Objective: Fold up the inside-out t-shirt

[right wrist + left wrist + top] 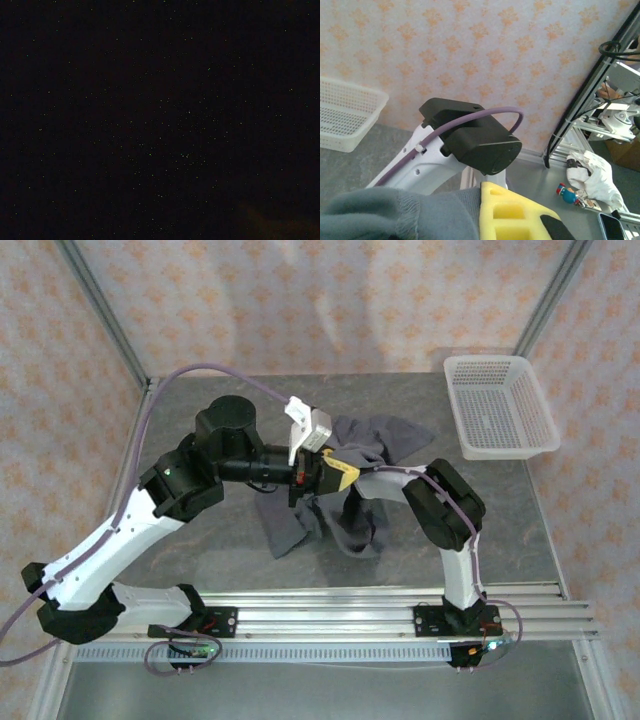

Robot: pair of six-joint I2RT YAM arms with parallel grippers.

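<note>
My left gripper will next move down away from the basket and let go of the raised fold on the bare tabletop by the trailing cloth (245, 512), because the shirt is still bunched up and needs to be spread out.
The inside-out t-shirt (385, 440) is a dark slate-grey heap in the middle of the table, part lifted and part trailing toward the near edge. My left gripper (338, 474) is shut on a raised fold of it. In the left wrist view the grey cloth (395, 215) lies pressed against my yellow finger (520, 215). My right arm (445, 505) bends in from the right and its end goes under the hanging cloth. The right wrist view is black, so the state of those jaws is hidden.
A white mesh basket (508, 448) stands at the back right corner, apart from the shirt; its wall (350, 120) also appears in the left wrist view. The right arm's black link (480, 142) sits close ahead of my left fingers. Aluminium rails (350, 618) run along the near edge.
</note>
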